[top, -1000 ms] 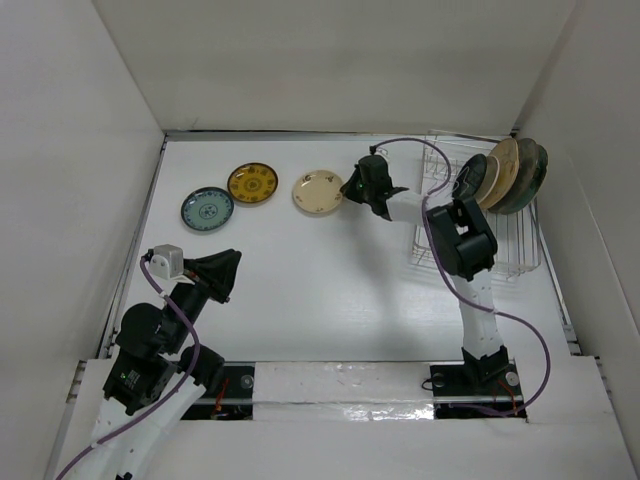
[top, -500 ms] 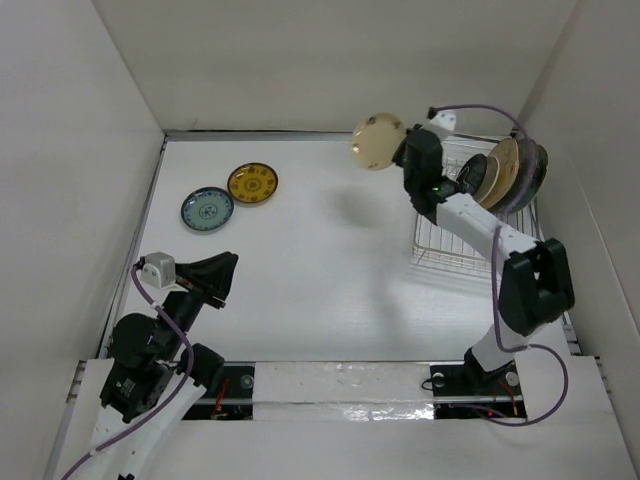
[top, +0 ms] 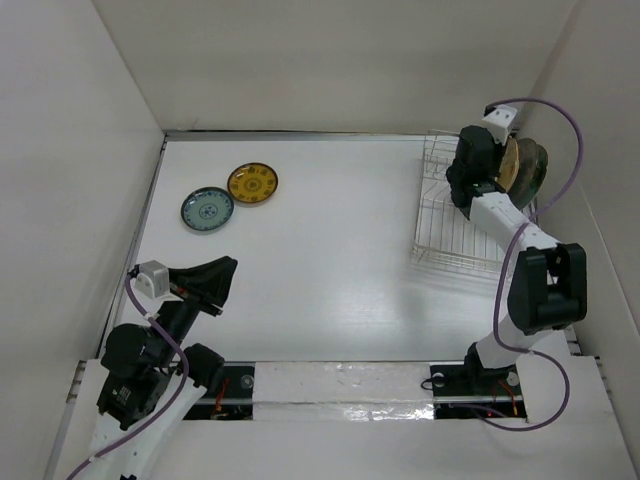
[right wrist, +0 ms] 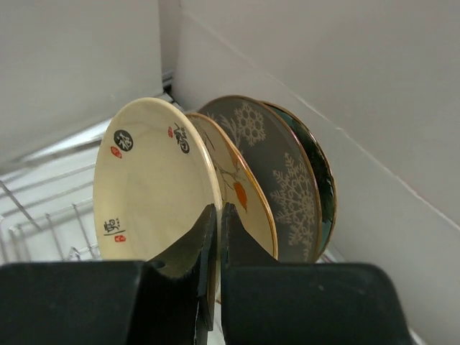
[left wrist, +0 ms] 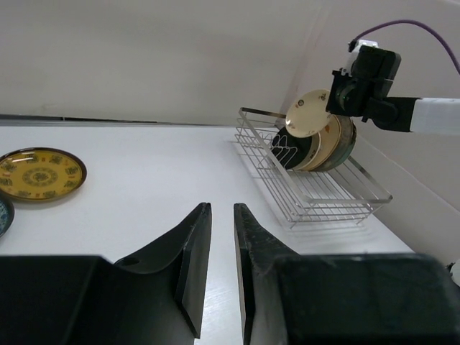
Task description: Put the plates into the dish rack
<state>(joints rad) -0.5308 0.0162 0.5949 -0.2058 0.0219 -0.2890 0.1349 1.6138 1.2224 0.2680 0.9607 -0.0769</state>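
My right gripper shifts left in the top view past the black plate just below next, then goes down into the dish rack [right wrist: 66, 231].
My right gripper [right wrist: 218, 208] is shut on the rim of a cream plate [right wrist: 154, 183] and holds it upright over the white wire dish rack [top: 450, 235], just in front of the plates standing there. Those are a tan plate [right wrist: 241, 194], a grey plate with white patterns [right wrist: 287, 187] and a dark green one [right wrist: 325, 180]. The left wrist view shows the cream plate [left wrist: 307, 113] above a black plate [left wrist: 291, 152] in the rack [left wrist: 316, 198]. A yellow-patterned plate [top: 252, 183] and a teal plate [top: 207, 209] lie flat at the far left. My left gripper [top: 218, 285] is empty, its jaws a narrow gap apart.
White walls close in the table on the left, back and right. The rack stands against the right wall, with bare prongs in its near half [top: 440, 250]. In the top view my right gripper [top: 462, 185] covers the cream plate.
My right arm lifted the cream plate from the back middle of the table and carried it right, over the rack. My left arm drew back slightly toward its base.
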